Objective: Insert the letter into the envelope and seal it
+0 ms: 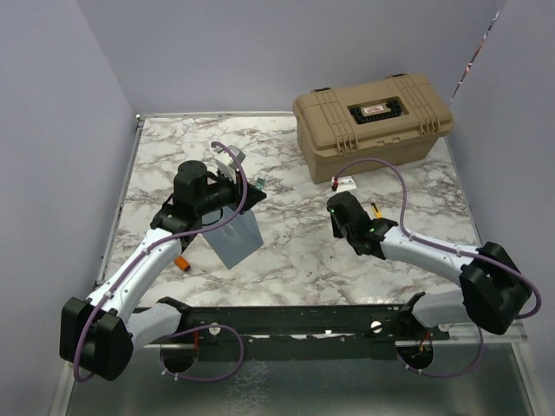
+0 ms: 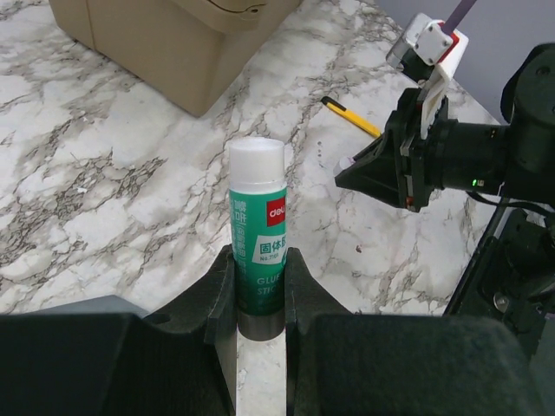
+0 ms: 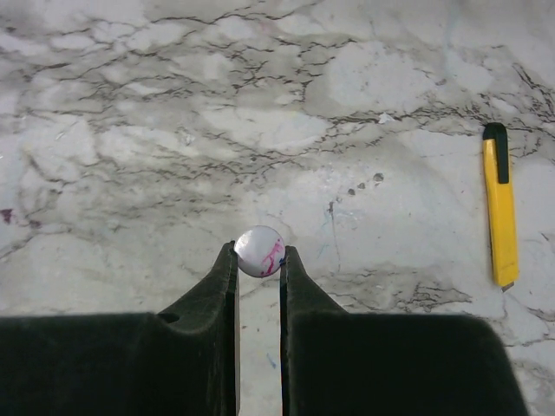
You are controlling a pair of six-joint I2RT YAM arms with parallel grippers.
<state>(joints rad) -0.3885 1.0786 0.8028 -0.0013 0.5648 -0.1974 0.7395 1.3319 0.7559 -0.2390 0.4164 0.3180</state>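
Note:
The glue stick is already uncapped, so I should next lower the cap in my right gripper onto the clear marble below, easing away from the yellow utility knife.
The slate blue-grey envelope [image 1: 236,236] lies flat on the marble table [image 1: 295,251], just below my left gripper. The letter is not in view. My left gripper [image 1: 251,187] is shut on a green glue stick [image 2: 257,243], which stands upright with its white top bare; the gripper [image 2: 260,264] grips its lower half. My right gripper [image 1: 335,206] is shut on a small round white cap [image 3: 259,251] with pink marks, held between the fingertips a little above the table. In the left wrist view the right gripper [image 2: 347,169] points toward the glue stick from the right.
A tan hard case [image 1: 373,113] stands at the back right. A yellow utility knife [image 3: 500,204] lies on the marble beside the right arm. The small white and red camera on my right wrist is in front of the case. An orange object [image 1: 182,263] lies by the left arm.

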